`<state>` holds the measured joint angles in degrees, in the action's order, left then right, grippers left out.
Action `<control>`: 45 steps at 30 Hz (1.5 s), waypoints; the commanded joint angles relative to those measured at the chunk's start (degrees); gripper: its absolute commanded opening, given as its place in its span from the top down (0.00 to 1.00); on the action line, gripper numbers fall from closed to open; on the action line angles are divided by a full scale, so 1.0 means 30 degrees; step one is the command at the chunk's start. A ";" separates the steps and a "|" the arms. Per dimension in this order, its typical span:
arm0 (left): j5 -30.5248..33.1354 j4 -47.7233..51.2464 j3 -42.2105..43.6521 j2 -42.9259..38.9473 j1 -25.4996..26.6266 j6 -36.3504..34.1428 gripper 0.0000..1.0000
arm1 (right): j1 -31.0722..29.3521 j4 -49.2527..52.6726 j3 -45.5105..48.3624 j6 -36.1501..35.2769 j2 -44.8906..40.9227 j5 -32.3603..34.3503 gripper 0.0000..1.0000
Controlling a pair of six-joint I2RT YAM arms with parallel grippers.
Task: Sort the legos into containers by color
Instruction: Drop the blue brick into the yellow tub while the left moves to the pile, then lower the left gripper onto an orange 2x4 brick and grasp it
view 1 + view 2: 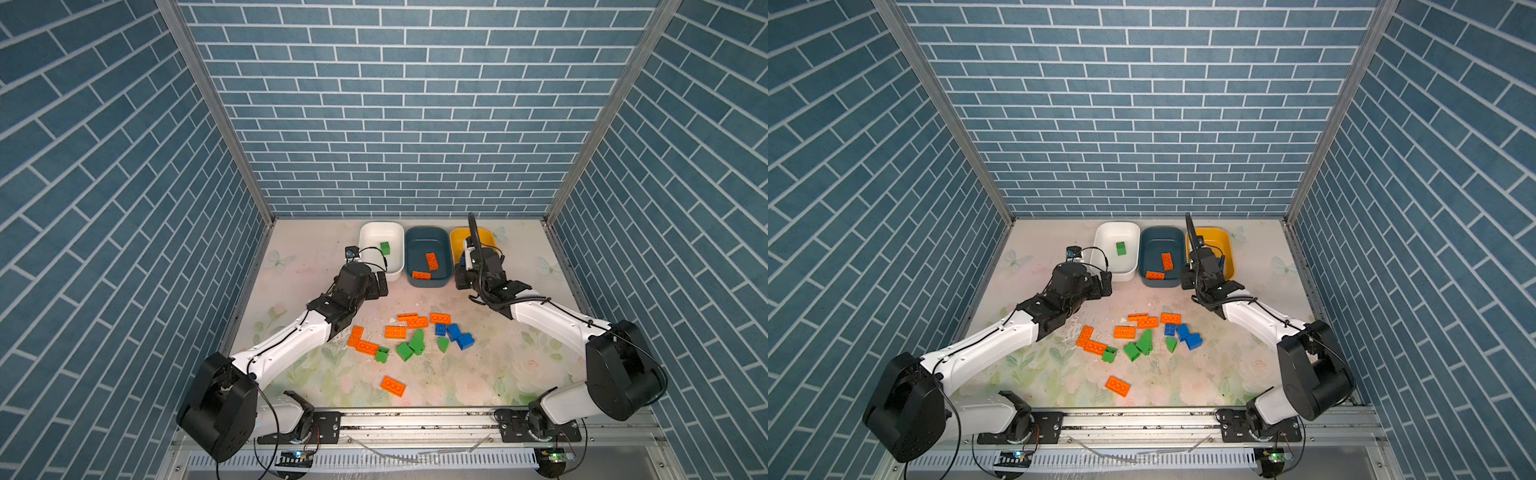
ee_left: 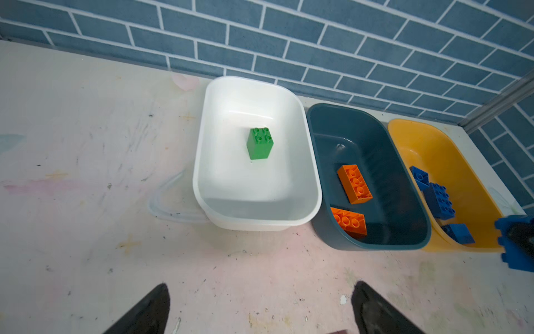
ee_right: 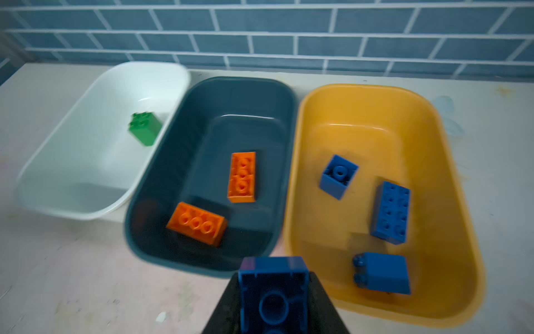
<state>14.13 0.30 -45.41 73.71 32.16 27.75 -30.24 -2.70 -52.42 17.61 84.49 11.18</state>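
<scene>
The right gripper moves outward next, over the yellow tub's bottom between the blue bricks, and releases the blue brick, since blue bricks already lie in that tub.
Three containers line the back wall: white, teal and yellow. The white one holds a green brick. Two orange plates lie in the teal one, and three blue bricks in the yellow. Loose legos lie mid-table: orange, green and blue. My left gripper hangs open and empty over bare table before the white tub. My right gripper is shut on a blue brick, above the near rims of the teal and yellow tubs.
A single orange plate lies nearer the front rail. A pale curved marking shows on the table beside the white tub. Blue brick-pattern walls close in the back and both sides.
</scene>
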 commanded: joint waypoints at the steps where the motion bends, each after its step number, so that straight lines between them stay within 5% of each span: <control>1: 0.1286 0.1630 -0.0485 0.0221 -0.0145 -0.0040 0.01 | 0.0890 0.0219 -0.0130 0.1722 0.0437 0.1104 0.83; 9: -0.4346 0.3181 -0.2414 0.2827 -0.0443 -0.2430 0.03 | 0.3102 0.1935 -0.2608 0.0976 0.3357 0.0609 0.82; 18: -0.5383 0.6916 -0.5382 0.5489 0.0389 -0.7249 0.01 | 0.4557 0.4210 -0.7955 -0.0702 0.7909 -0.1604 0.77; 23: -0.6477 0.7783 -0.5401 0.5456 0.1107 -1.1365 0.01 | 0.4572 0.5133 -0.9416 -0.0512 0.8394 -0.1211 0.47; 26: -0.6555 0.7586 -0.4845 0.5145 0.1762 -1.3702 0.01 | 0.4579 0.5054 -0.9168 -0.0249 0.7828 -0.1308 0.01; 34: -0.5931 1.0324 -0.6007 0.6330 0.2749 -1.7726 0.05 | 0.4548 0.4252 -0.7344 0.0356 0.5706 -0.1755 0.01; 41: -0.5385 1.1459 -0.7371 0.8373 0.3111 -1.8487 0.29 | 0.4579 0.3893 -0.6359 0.0845 0.4837 -0.1423 0.01; 45: -0.5603 1.1680 -0.7850 0.9112 0.3217 -1.9097 0.31 | 0.4567 0.3279 -0.5531 0.1075 0.4337 -0.1390 0.01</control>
<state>-2.66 32.34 -67.40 99.98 41.30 -26.92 -16.38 8.51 -71.70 18.85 99.74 6.46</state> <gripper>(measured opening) 0.694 0.988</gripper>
